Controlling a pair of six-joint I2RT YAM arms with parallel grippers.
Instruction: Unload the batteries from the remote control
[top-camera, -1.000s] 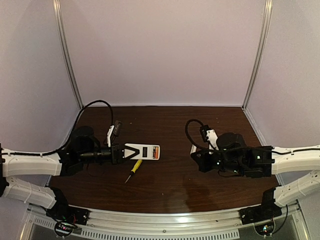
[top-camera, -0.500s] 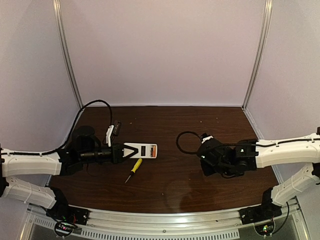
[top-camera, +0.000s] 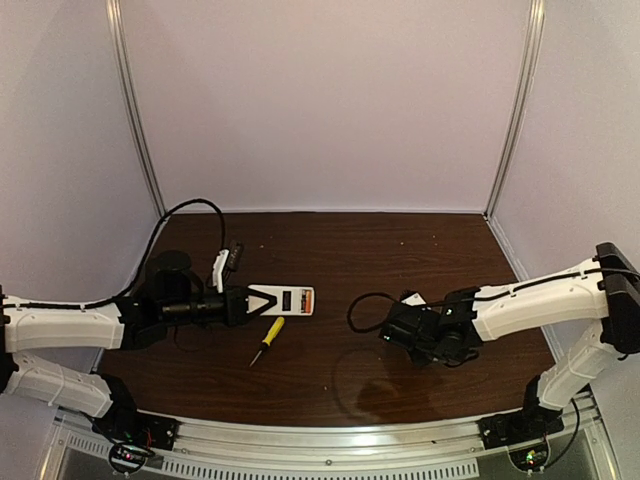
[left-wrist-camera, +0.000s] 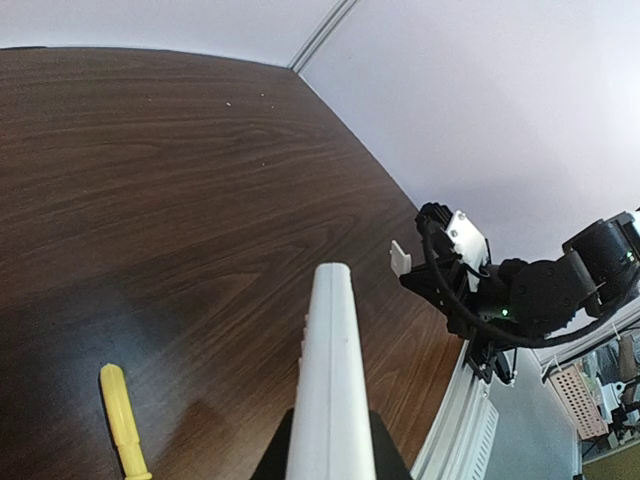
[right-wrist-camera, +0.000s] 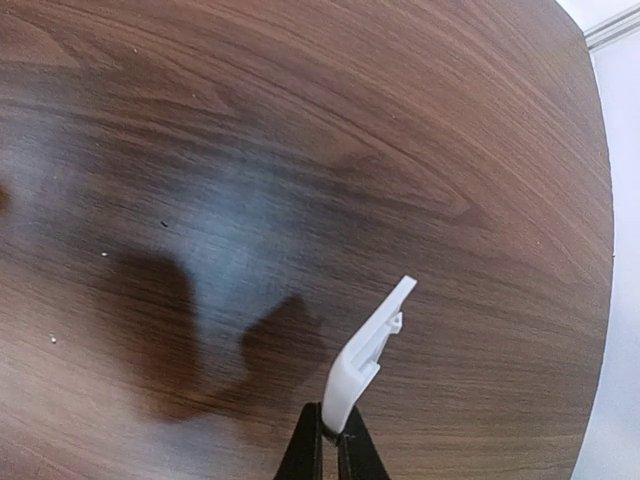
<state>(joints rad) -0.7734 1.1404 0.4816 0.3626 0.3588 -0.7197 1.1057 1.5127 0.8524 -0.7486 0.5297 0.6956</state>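
Observation:
My right gripper will next bring the white plastic battery cover (right-wrist-camera: 366, 350) down to the bare tabletop and let go of it there, because that clear patch is below its closed fingers.
The white remote control (top-camera: 287, 301) is held level above the table by its near end, with my left gripper (top-camera: 246, 303) shut on it. In the left wrist view the remote control (left-wrist-camera: 328, 370) shows edge-on, rising from between the dark fingers (left-wrist-camera: 278, 455). Right of centre, my right gripper (top-camera: 386, 332) hangs low over the table. It is shut on a small white plastic chip (right-wrist-camera: 366, 350), which sticks up from the closed fingertips (right-wrist-camera: 311, 445). That chip (left-wrist-camera: 399, 257) also shows in the left wrist view. The batteries are hidden.
A yellow-handled screwdriver (top-camera: 268, 338) lies on the dark wooden table (top-camera: 330, 245) just below the remote; its handle (left-wrist-camera: 122, 418) shows in the left wrist view. A black cable (top-camera: 360, 305) loops beside the right gripper. Pale walls close in the back and sides.
My right arm has swung left towards the table's middle and come down, still pinching the white chip. The left arm and the remote have hardly moved.

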